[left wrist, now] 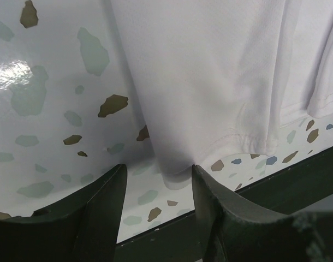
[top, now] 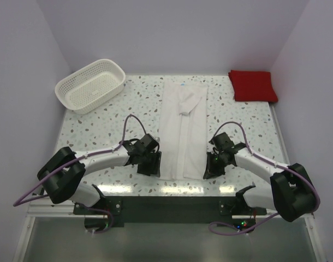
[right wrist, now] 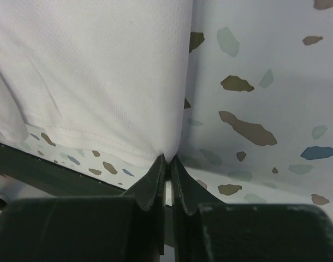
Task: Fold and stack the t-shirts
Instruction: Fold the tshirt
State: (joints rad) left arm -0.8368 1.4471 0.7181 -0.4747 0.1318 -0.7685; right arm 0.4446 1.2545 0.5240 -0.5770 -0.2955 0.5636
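My right gripper should next carry the pinched near corner of the white t-shirt outward along the t-shirt onto the t-shirt's middle point(top: 201, 132) and let go of it there, because the t-shirt still lies long.
The white t-shirt point(top: 183, 128) lies as a long narrow folded strip down the middle of the table. A red t-shirt point(top: 252, 85) sits folded at the back right. My right gripper point(right wrist: 169, 159) is shut on the white t-shirt point(right wrist: 106, 76) at its near right corner, the cloth pinched between the fingertips. My left gripper point(left wrist: 158, 174) stands open at the near left corner, the hem of the white t-shirt point(left wrist: 210, 82) reaching between its fingers point(left wrist: 109, 196) without being pinched. Both grippers point(top: 150, 162) point(top: 212, 165) are low at the strip's near end.
A white lattice basket point(top: 90, 85) stands at the back left. The table's near edge with a dark rail point(top: 172, 206) runs just in front of both grippers. Purple walls close in the sides and back.
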